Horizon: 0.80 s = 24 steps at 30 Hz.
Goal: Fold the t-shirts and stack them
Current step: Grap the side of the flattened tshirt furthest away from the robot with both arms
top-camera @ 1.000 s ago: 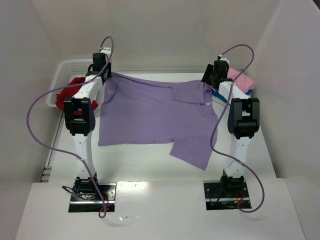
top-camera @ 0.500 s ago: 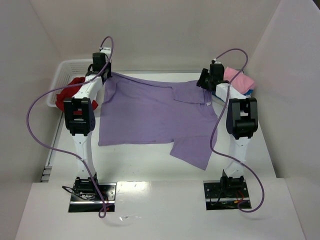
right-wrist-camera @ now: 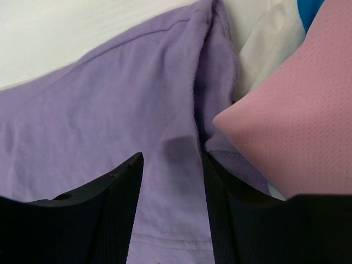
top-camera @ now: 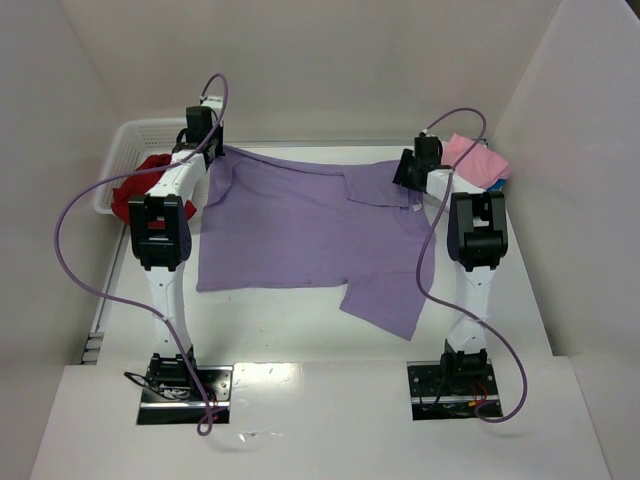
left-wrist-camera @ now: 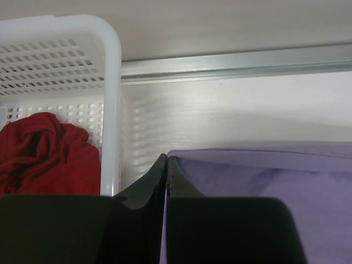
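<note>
The right gripper stays low here next and closes its open fingers straight onto the lavender t-shirt's folded edge point(top-camera: 406, 191) point(right-wrist-camera: 193, 149), as that folded edge lies between them.
A lavender t-shirt point(top-camera: 310, 225) lies spread across the table, its right sleeve folded inward. My left gripper point(top-camera: 212, 150) is shut on its far left corner; in the left wrist view the closed gripper point(left-wrist-camera: 166, 162) pinches a thin edge of the lavender cloth point(left-wrist-camera: 264, 176). At the shirt's far right shoulder my right gripper point(top-camera: 405, 170) stands open. Seen from the right wrist, this gripper point(right-wrist-camera: 171, 159) stands with one jaw on each side of a lavender fold point(right-wrist-camera: 110, 110), and the pink shirt point(right-wrist-camera: 297, 121) is just to the right. A deep red shirt point(top-camera: 135, 190) sits in the basket.
The white lattice basket point(top-camera: 125, 150) stands at the far left, close beside the left gripper, its rim point(left-wrist-camera: 110, 82) large in the left wrist view. The pink shirt point(top-camera: 478, 160) lies on a blue one point(top-camera: 497, 182) at the far right. White walls enclose the table.
The right arm has come down onto the lavender shirt's right shoulder. The left arm and the shirt's left corner have not moved.
</note>
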Available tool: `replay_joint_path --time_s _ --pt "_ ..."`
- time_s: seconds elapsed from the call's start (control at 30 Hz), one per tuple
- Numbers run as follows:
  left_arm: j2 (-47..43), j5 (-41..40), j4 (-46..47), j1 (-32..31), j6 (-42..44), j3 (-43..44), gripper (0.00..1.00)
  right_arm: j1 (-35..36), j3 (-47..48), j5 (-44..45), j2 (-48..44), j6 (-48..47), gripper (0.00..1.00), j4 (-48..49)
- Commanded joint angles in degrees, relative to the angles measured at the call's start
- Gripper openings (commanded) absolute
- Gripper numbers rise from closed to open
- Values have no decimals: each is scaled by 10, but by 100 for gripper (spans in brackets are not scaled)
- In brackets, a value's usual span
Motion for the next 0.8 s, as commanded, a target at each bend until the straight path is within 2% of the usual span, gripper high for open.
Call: replay_joint_path --time_s 0.0,0.1,0.17,0.63,0.77 --pt "6 4 20 6 15 23 0 4 30 22 11 -16 53 -11" --pt "6 4 15 6 15 23 0 4 36 28 16 -16 53 -11" --pt "6 4 15 6 15 23 0 4 41 41 17 -16 57 -23" --pt "6 4 15 6 15 18 0 4 76 50 42 -21 57 -53" --pt "6 4 15 6 15 18 0 4 88 36 54 -21 40 -53"
